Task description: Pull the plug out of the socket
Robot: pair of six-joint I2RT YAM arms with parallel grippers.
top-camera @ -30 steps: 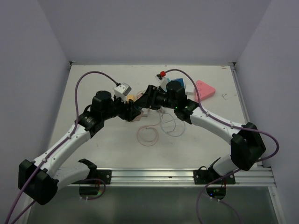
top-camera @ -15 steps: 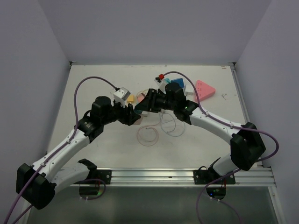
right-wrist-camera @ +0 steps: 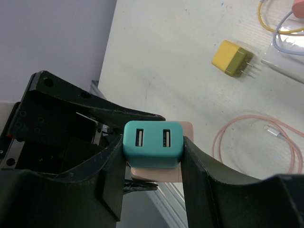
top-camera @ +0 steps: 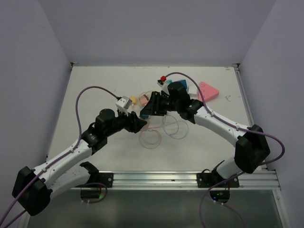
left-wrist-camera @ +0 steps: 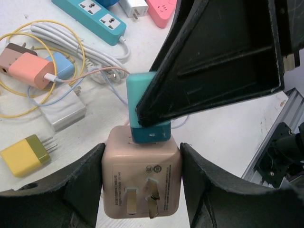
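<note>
My right gripper will pull the teal plug (left-wrist-camera: 150,135) up and outward. Then it will lower the plug beside the blue charger.
A beige cube socket (left-wrist-camera: 141,178) is clamped between my left gripper's (left-wrist-camera: 141,176) fingers, its prongs facing the camera. A teal two-port USB plug (left-wrist-camera: 150,135) is seated in its upper side face. My right gripper (right-wrist-camera: 153,154) is shut on that teal plug (right-wrist-camera: 153,144), with the beige socket (right-wrist-camera: 161,173) just behind it. In the top view my left gripper (top-camera: 136,123) and right gripper (top-camera: 148,108) meet above the table's middle. Plug and socket are joined, held off the table.
Below lie a yellow charger (left-wrist-camera: 23,154), a pink charger (left-wrist-camera: 28,66), a teal power strip (left-wrist-camera: 90,16), white and yellow cables, and a pink cable coil (top-camera: 150,137). A pink triangular adapter (top-camera: 207,90) sits at the back right.
My left arm has drawn back toward the near side, and the right gripper has shifted slightly downward. My left gripper stays shut on the joined plug and socket, and the right has just closed on the plug.
</note>
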